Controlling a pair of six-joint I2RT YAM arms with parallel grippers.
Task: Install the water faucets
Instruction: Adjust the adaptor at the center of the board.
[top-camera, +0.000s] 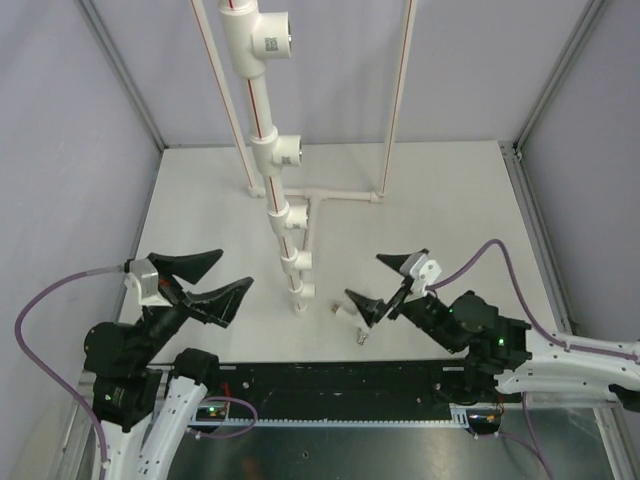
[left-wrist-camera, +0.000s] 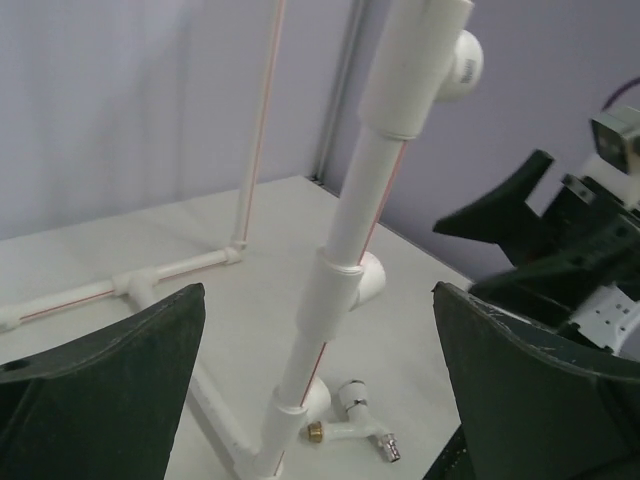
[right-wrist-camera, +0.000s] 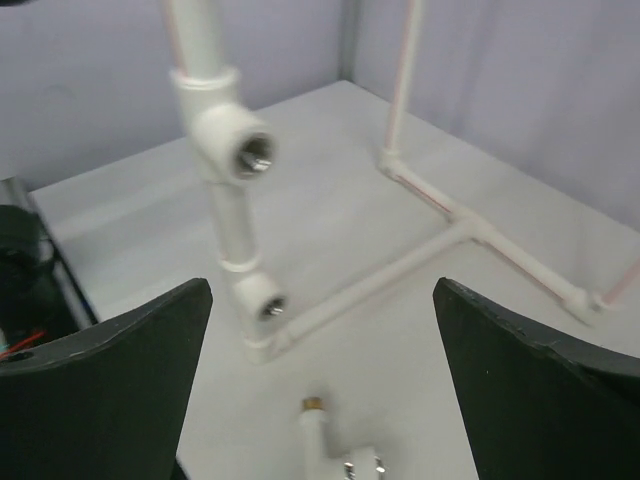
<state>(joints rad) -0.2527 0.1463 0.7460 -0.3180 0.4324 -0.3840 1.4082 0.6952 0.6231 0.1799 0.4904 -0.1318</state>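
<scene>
My right gripper will move outward from the faucet and close on the nearer thin riser (right-wrist-camera: 625, 281), a bare upright on the frame.
One water faucet (top-camera: 350, 316), a small white tap with a brass threaded end, lies on the table beside the foot of the upright white pipe (top-camera: 283, 215). It also shows in the left wrist view (left-wrist-camera: 356, 426) and the right wrist view (right-wrist-camera: 325, 442). The pipe's lowest tee sockets (right-wrist-camera: 258, 298) face the faucet. My right gripper (top-camera: 363, 277) is open and empty, just above and behind the faucet, its lower finger covering part of it. My left gripper (top-camera: 235, 267) is open and empty, left of the pipe's foot.
The long white pipe frame (top-camera: 340, 193) lies flat across the table's middle with thin risers (top-camera: 398, 100) going up. Higher tee sockets (top-camera: 283, 152) stick out of the upright pipe. Grey walls close in the left, back and right sides. A black rail (top-camera: 340, 385) runs along the near edge.
</scene>
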